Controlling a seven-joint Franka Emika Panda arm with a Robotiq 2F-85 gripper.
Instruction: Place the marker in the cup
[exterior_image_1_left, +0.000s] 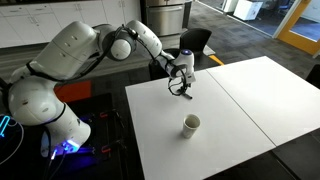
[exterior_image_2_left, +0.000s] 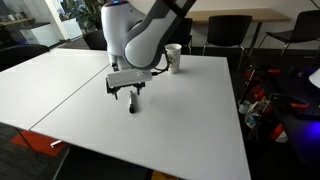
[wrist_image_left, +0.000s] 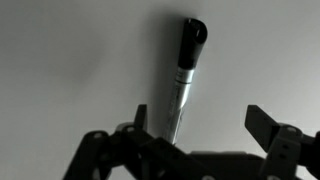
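Observation:
My gripper lowers a little further next and closes its fingers around the marker. The marker's grey body (wrist_image_left: 176, 108) already lies between the open fingers.
The marker (wrist_image_left: 184, 75), with a black cap and a grey barrel, lies on the white table between my fingers in the wrist view, close to the left finger. My gripper (wrist_image_left: 200, 125) is open and low over the table; it shows in both exterior views (exterior_image_1_left: 183, 91) (exterior_image_2_left: 130, 96). In those views the marker is visible by the fingers. The cream cup (exterior_image_1_left: 191, 124) stands upright on the table, apart from the gripper, and also shows in an exterior view (exterior_image_2_left: 173, 58).
The white table (exterior_image_1_left: 240, 100) is made of two joined tops with a seam (exterior_image_2_left: 70, 95). Black office chairs (exterior_image_1_left: 195, 42) stand behind it. The robot base (exterior_image_1_left: 45, 110) is off the middle of the table's edge.

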